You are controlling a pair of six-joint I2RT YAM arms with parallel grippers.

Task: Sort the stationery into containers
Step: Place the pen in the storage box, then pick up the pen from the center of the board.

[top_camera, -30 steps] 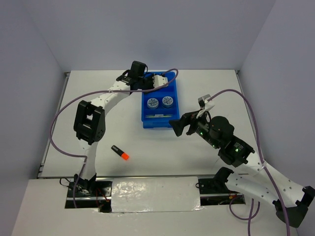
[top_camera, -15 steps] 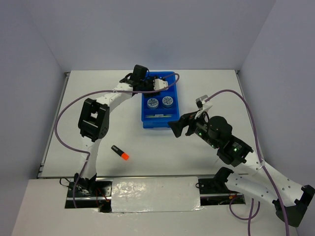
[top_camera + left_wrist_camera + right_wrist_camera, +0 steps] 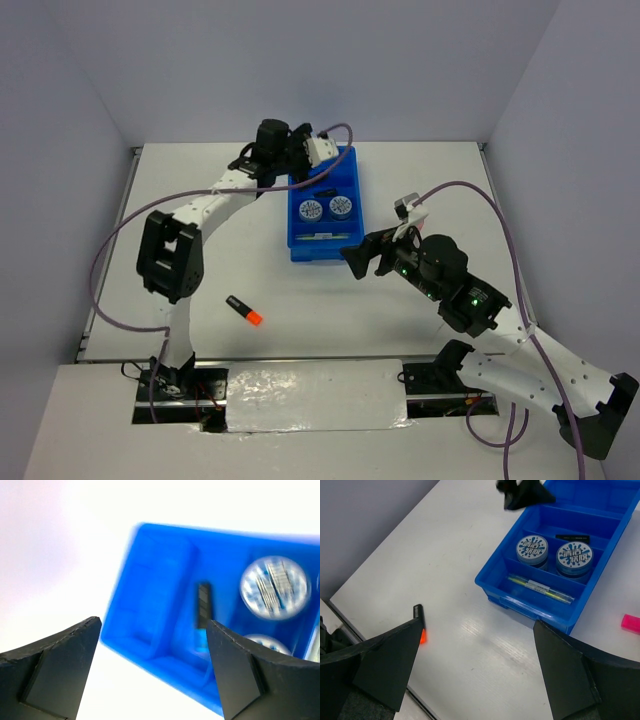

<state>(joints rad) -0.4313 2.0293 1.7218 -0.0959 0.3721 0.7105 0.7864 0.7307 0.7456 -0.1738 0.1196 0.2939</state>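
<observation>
The left gripper moves back from the tray's far end next. It then goes down onto the orange-ended black marker (image 3: pixel 243 309) outside the tray (image 3: pixel 352 190), near the orange end.
The blue tray (image 3: pixel 352 190) lies mid-table with two round patterned tubs (image 3: pixel 311 209) in one compartment and thin pale sticks (image 3: pixel 325 235) in the nearest one. A black marker (image 3: pixel 202 605) lies in the compartment beyond the tubs (image 3: pixel 272 586). My left gripper (image 3: pixel 312 150) hovers open above the tray's far left end (image 3: pixel 150 570), holding nothing. My right gripper (image 3: pixel 479 626) hangs open and empty over bare table near the tray's front (image 3: pixel 520 602). An orange-ended black marker (image 3: pixel 243 309) lies on the table front left, also by the right gripper's left finger (image 3: pixel 419 622).
A pink item (image 3: pixel 631 623) lies on the table to the right of the tray in the right wrist view. Purple cables loop from both arms. The table's walls stand left, right and behind. The right arm's body (image 3: pixel 440 270) sits just right of the tray's front.
My left gripper opened and rose away from the tray's far compartments, and a black marker now lies in the tray. The right gripper edged slightly left.
</observation>
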